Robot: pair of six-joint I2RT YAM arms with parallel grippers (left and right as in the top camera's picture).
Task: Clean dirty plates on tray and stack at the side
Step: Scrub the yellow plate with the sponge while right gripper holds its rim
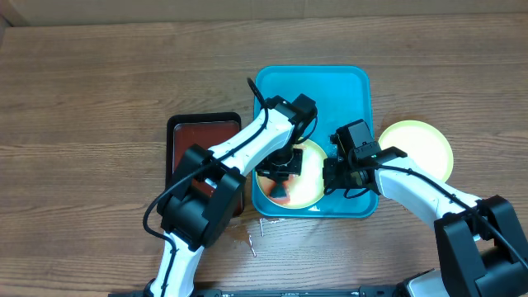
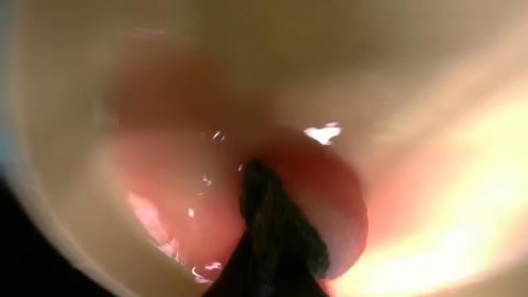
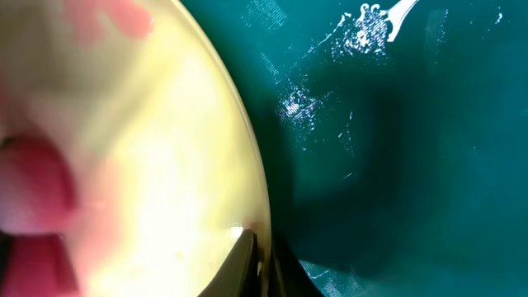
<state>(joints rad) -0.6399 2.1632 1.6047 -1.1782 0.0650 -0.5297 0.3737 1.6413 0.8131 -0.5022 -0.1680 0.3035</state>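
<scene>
Next, my left gripper lifts the pad off the plate, then across and down to release it inside the dark red tray (image 1: 196, 139), left of my gripper in the overhead view.
A pale yellow-green plate (image 1: 307, 180) smeared with red sauce (image 2: 330, 206) lies at the front of the turquoise tray (image 1: 318, 87). My left gripper (image 1: 279, 171) points down onto it. It is shut on a red sponge with a dark green scouring side (image 2: 272, 227) that presses into the smear. My right gripper (image 1: 332, 177) is shut on the plate's right rim (image 3: 257, 210), one finger inside and one outside. A second yellow-green plate (image 1: 421, 147) lies on the bare wood to the right of the tray. It looks free of sauce.
A dark red tray with a black rim (image 1: 198, 144) sits just left of the turquoise one, partly under my left arm. Spilled water lies on the wood in front. A small white glint of light shows on the tray floor (image 3: 404, 165).
</scene>
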